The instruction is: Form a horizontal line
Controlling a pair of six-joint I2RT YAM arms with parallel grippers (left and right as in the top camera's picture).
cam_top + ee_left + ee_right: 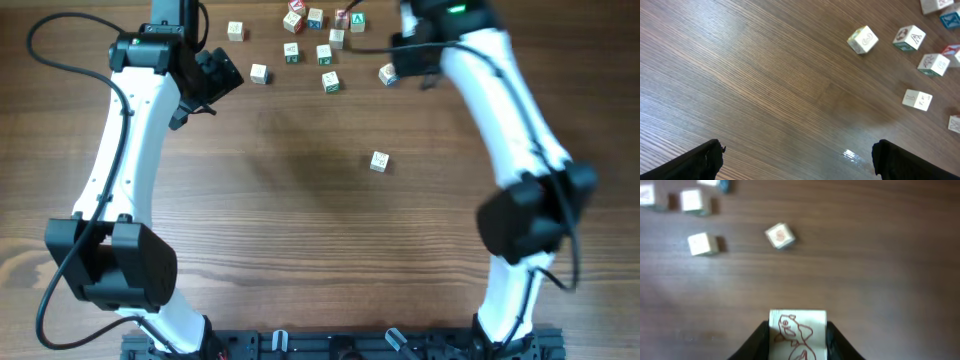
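My right gripper carries the pale wooden cube back and down onto bare wood (398, 163) beside the lone cube next, since that cube has open space for a line.
Several tiny pale wooden letter cubes lie loose and apart at the far middle of the table, such as one (259, 73) and another (330, 82). No touching row of three shows. One cube (378, 161) lies alone nearer the table's middle. My right gripper (397, 66) is shut on a cube (798, 332) with a red drawing on its face, also seen from overhead (388, 74). My left gripper (222, 80) is open and empty (800, 165), left of the cubes, above bare wood.
The left wrist view shows loose cubes at its upper right, such as one (863, 39) and another (917, 99). The right wrist view shows a red-printed cube (780, 235) and a plain-faced one (702, 244) ahead of the held cube.
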